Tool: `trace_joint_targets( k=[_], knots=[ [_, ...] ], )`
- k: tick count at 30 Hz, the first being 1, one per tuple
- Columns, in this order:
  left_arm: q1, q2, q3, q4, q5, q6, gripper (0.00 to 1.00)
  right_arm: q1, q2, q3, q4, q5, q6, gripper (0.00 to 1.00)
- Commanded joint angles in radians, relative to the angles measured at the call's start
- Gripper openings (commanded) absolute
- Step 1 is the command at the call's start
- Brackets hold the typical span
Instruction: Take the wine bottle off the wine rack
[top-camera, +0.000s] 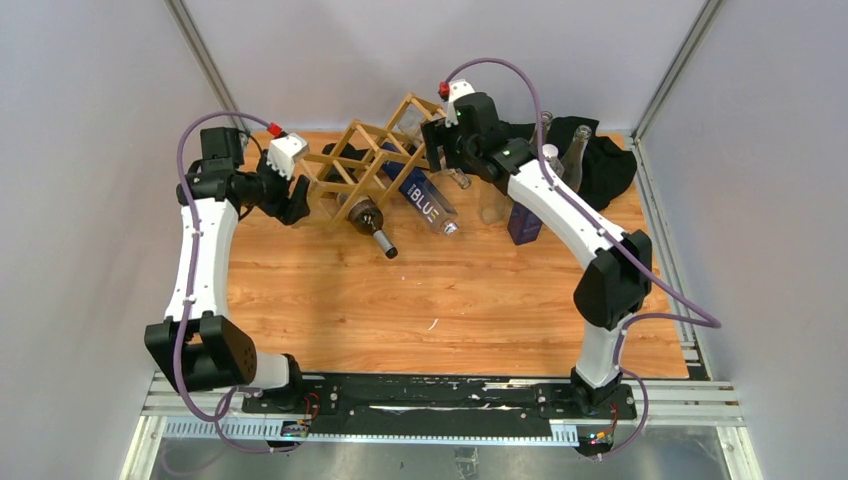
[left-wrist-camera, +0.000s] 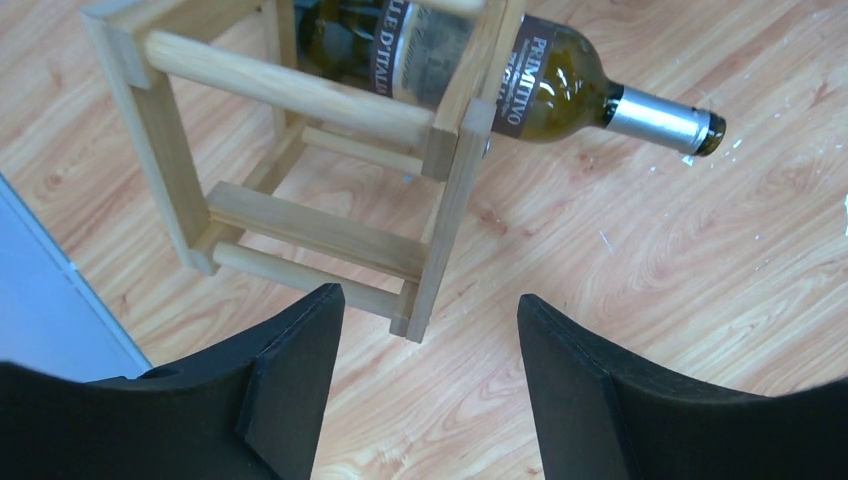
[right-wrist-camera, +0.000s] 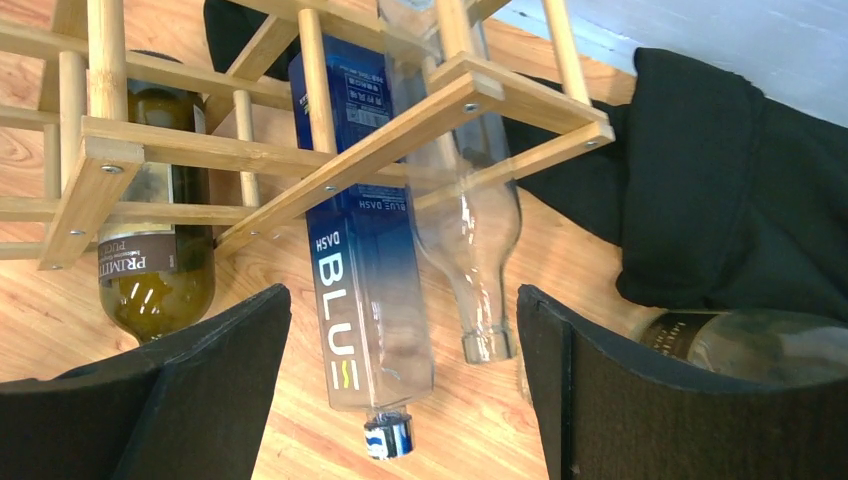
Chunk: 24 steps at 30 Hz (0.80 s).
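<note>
The robot's right gripper will next move down onto the clear glass bottle and close around the bottle's neck, since that slim end sticks out past the wooden bars of the wine rack.
The light wooden wine rack (top-camera: 372, 162) stands tilted at the back of the table. A dark green wine bottle (top-camera: 368, 219) with a silver neck lies in its lower left cell, neck pointing toward the near edge. In the left wrist view the wine bottle (left-wrist-camera: 560, 90) pokes out past the wine rack (left-wrist-camera: 300, 225). My left gripper (top-camera: 295, 200) hovers at the rack's left end, open, with a corner of the rack in view between its fingers (left-wrist-camera: 290, 370). My right gripper (top-camera: 435, 140) is open above the rack's right end, over the wine rack (right-wrist-camera: 400, 125) and wine bottle (right-wrist-camera: 155, 290).
A blue bottle marked BLUE (right-wrist-camera: 365, 300) and a clear glass bottle (right-wrist-camera: 475, 240) also rest in the rack. A black cloth (top-camera: 600, 160) with more bottles (top-camera: 575, 150) lies at the back right. A dark blue bottle (top-camera: 522, 222) stands under the right arm. Grey walls close in both sides.
</note>
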Motion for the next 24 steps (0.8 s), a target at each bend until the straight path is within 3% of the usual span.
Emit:
trace_joint_targets(
  k=[1,11,19,24],
  knots=[
    [0.012,0.018,-0.068,0.057,0.002,0.037,0.68,0.031,0.057,0.093,-0.074,0.014,-0.021,0.87],
    [0.013,0.105,-0.084,0.163,0.053,0.017,0.58,0.045,0.122,0.105,-0.083,0.051,-0.044,0.89],
    [0.013,0.108,-0.111,0.171,0.056,0.060,0.19,0.038,0.188,0.163,-0.129,0.063,-0.055,0.90],
    [0.026,0.068,-0.129,0.190,-0.011,0.074,0.14,0.027,0.214,0.172,-0.137,0.039,-0.041,0.91]
  ],
)
